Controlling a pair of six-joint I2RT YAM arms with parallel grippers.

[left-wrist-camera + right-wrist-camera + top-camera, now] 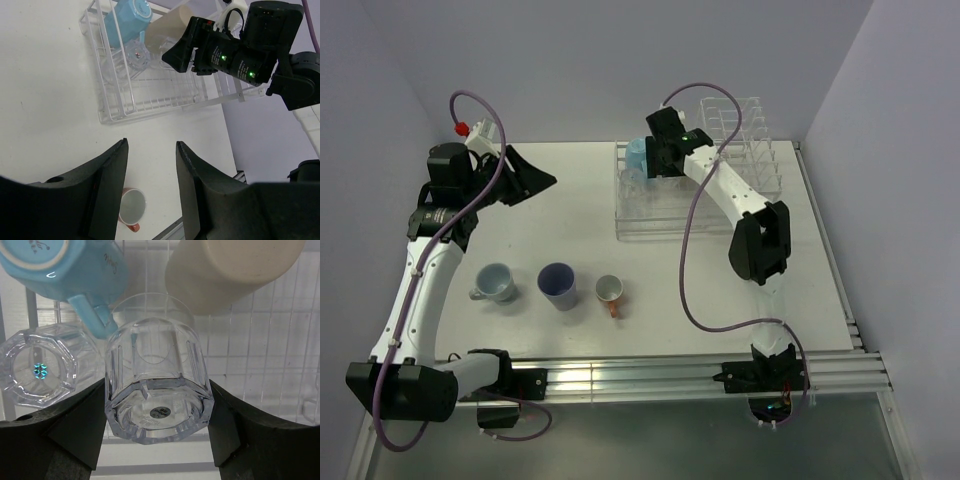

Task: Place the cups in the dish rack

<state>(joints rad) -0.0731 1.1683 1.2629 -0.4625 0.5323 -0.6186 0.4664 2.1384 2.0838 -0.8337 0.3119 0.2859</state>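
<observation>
The right gripper moves down next and releases the clear glass onto the rack's wire bottom (665,188) (167,360) beside the second glass, since that spot is still empty.
My right gripper (157,412) is shut on a clear glass (157,390), held base toward the camera over the low section of the clear dish rack (660,232). In the rack lie a second clear glass (42,365), a light blue cup (65,265) and a tall tan cup (225,270). On the table in front stand a pale grey-blue mug (497,282), a purple cup (557,284) and a small orange-handled mug (609,290). My left gripper (535,180) is open and empty at the back left, high above the table; the orange-handled mug (131,209) shows below its fingers.
The rack's taller section of upright dividers (745,125) stands at the back right by the wall. Walls close the back and both sides. A metal rail (650,378) runs along the table's near edge. The right arm (755,235) reaches across the rack's right side.
</observation>
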